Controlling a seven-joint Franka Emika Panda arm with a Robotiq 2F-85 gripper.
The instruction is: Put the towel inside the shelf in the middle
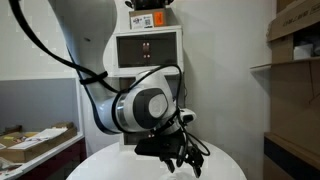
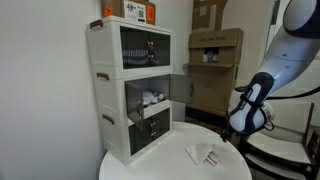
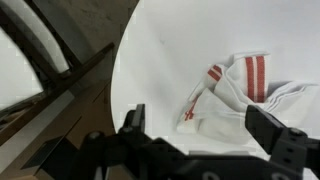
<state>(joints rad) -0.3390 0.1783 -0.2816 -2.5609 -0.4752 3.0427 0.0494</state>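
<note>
I will next move my gripper outward and down onto the towel's middle fold [image 2: 203, 153] [image 3: 237, 106] beside the red stripes, because the crumpled towel lies below and outward of my gripper.
A white towel with red stripes [image 3: 240, 90] lies crumpled on the round white table [image 3: 160, 60]; it also shows in an exterior view [image 2: 205, 153] near the table's right side. My gripper [image 3: 205, 125] is open and empty, hovering above the table with the towel between and just beyond its two fingers. In the exterior views the gripper [image 2: 240, 128] hangs just above the table edge, to the right of the towel, and shows from behind [image 1: 180, 150]. The white shelf unit [image 2: 135, 85] stands at the table's back left, its middle compartment door [image 2: 178, 88] swung open.
The shelf's top compartment has closed dark doors, and boxes sit on top [image 2: 138, 10]. Cardboard boxes [image 2: 215, 45] stand behind the table. A side table with clutter [image 1: 35, 140] is beside the arm. The table edge drops off to the grey-brown floor.
</note>
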